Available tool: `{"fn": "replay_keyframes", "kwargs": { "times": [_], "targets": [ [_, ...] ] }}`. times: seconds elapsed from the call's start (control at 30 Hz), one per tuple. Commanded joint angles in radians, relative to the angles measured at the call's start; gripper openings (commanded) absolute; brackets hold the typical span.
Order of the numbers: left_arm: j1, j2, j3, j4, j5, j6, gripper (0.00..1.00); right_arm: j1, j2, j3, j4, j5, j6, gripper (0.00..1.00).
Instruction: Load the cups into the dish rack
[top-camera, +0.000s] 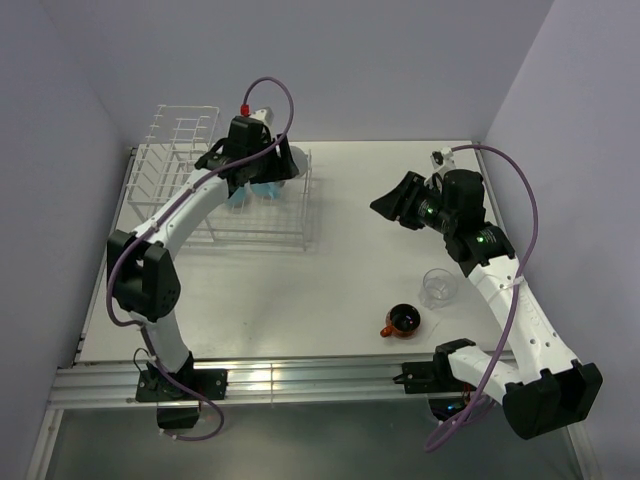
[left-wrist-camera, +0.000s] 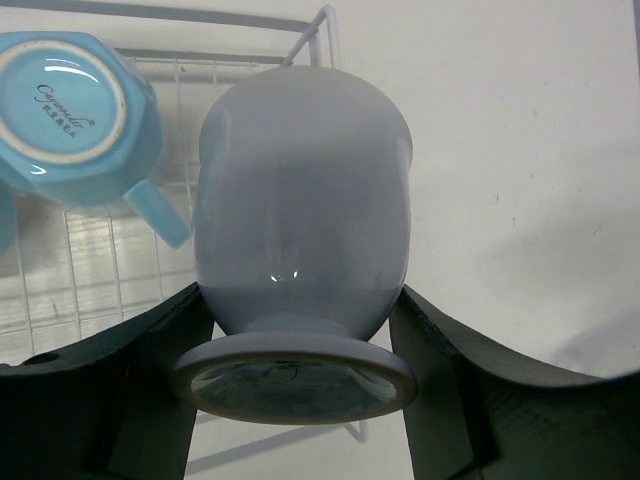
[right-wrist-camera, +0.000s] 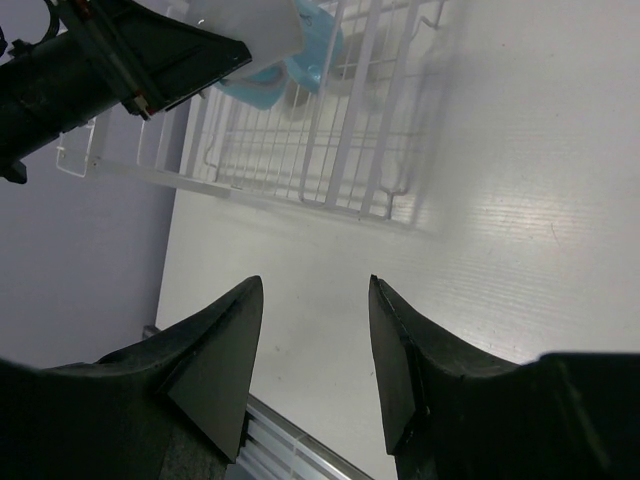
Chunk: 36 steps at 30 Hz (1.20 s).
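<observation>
I need to lower the grey-blue mug (left-wrist-camera: 300, 230) with my left gripper and release it on the bottom of the rack beside the light blue mug, because that open spot is below my fingers.
My left gripper (top-camera: 250, 165) is shut on a pale grey-blue mug (left-wrist-camera: 300, 230), held base toward the camera over the white wire dish rack (top-camera: 305, 215). In the left wrist view the black fingers (left-wrist-camera: 430, 340) press on both sides of the mug, just above its foot. A light blue handled mug (left-wrist-camera: 75, 120) lies upside down in the rack (left-wrist-camera: 310, 35) beside it. A clear glass tumbler (top-camera: 438, 287) and an orange-red cup (top-camera: 404, 321) with a dark inside stand on the table at the right. My right gripper (top-camera: 395, 200) hangs open above the table, holding nothing.
The right wrist view looks past its open fingers (right-wrist-camera: 220, 350) toward the rack (right-wrist-camera: 340, 150), the light blue mug (right-wrist-camera: 300, 60) and the left arm (right-wrist-camera: 100, 60). The rack's taller grid section (top-camera: 180, 130) stands at the far left. Walls close in on three sides.
</observation>
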Motion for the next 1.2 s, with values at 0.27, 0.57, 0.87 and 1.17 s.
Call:
{"fn": "replay_keyframes", "kwargs": {
  "times": [0.27,0.57,0.87,1.17],
  "targets": [
    [0.017,0.062,0.159,0.027,-0.034,0.021,0.0,0.002,-0.021,-0.018,0.032,-0.006,-0.029,0.54],
    [0.029,0.132,0.211,0.01,-0.029,0.018,0.0,0.002,-0.018,-0.036,0.043,-0.011,-0.036,0.54],
    [0.042,0.194,0.259,-0.016,-0.016,0.015,0.0,0.0,-0.011,-0.053,0.052,-0.016,-0.042,0.54],
    [0.063,0.226,0.285,-0.056,-0.054,0.01,0.0,0.0,0.002,-0.064,0.064,-0.025,-0.042,0.54]
  ]
}}
